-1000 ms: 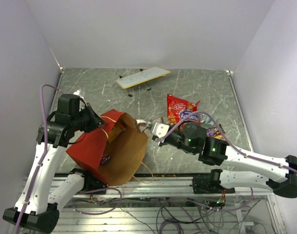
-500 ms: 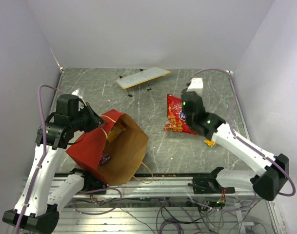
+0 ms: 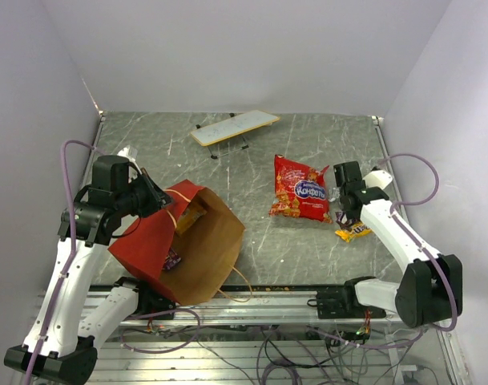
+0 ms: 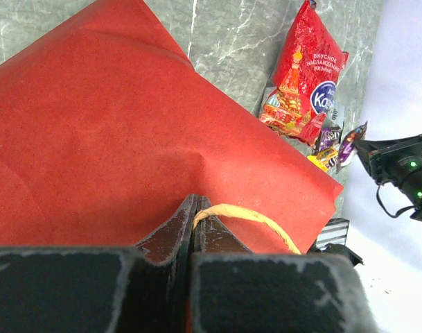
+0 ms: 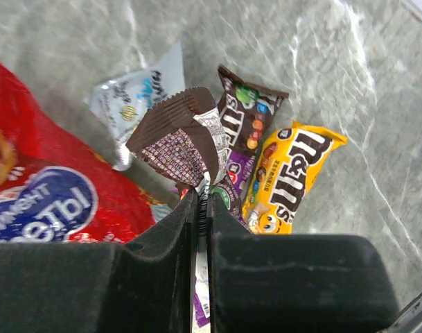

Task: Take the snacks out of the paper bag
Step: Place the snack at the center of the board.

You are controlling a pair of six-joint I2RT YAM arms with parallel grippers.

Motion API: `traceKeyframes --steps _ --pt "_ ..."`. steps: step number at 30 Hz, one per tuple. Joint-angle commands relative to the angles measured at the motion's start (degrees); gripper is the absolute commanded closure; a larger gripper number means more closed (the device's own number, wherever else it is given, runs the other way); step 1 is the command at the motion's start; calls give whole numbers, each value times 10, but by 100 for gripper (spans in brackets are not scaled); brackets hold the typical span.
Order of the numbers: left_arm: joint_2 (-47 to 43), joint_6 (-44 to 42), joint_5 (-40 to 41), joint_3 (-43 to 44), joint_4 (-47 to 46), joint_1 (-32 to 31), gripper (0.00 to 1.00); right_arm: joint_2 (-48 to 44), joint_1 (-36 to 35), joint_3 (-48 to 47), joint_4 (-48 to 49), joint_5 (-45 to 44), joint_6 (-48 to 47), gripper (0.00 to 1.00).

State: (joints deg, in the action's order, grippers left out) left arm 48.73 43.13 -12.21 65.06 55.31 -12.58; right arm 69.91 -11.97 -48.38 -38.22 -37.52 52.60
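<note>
The right gripper lowers the brown candy packet (image 5: 179, 142) beside the yellow packet next and releases it, since it still hangs above the others on the table.
The paper bag (image 3: 151, 237), red outside and brown inside, lies tilted with its mouth toward the right. My left gripper (image 3: 165, 199) is shut at its upper rim, and the tan string handle (image 4: 256, 222) comes out from between the fingers (image 4: 176, 225). A yellow packet (image 3: 189, 216) and a purple one (image 3: 173, 258) show inside the bag. The red candy bag (image 3: 301, 190) lies on the table. My right gripper (image 5: 202, 205) is shut on a brown candy packet (image 5: 179, 142), low over a yellow packet (image 5: 290, 177), a second brown packet (image 5: 249, 118) and a silver one (image 5: 138, 97).
A flat white board on thin legs (image 3: 234, 127) stands at the back of the table. White walls close in the left, back and right sides. The metal rail (image 3: 268, 295) with the arm bases runs along the near edge.
My right arm has swung from the bag's mouth over to the right of the candy bag, carrying the brown packet, and come down by the small packets. The left arm and bag have stayed put.
</note>
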Motion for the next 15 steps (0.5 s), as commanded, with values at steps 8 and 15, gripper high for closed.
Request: traceKeyframes --steps 8,15 --pt "-7 5 -15 -9 -9 -2 93 20 21 69 53 20 51 99" --pt "6 10 -37 -12 -18 -3 93 34 21 84 103 9 17 92"
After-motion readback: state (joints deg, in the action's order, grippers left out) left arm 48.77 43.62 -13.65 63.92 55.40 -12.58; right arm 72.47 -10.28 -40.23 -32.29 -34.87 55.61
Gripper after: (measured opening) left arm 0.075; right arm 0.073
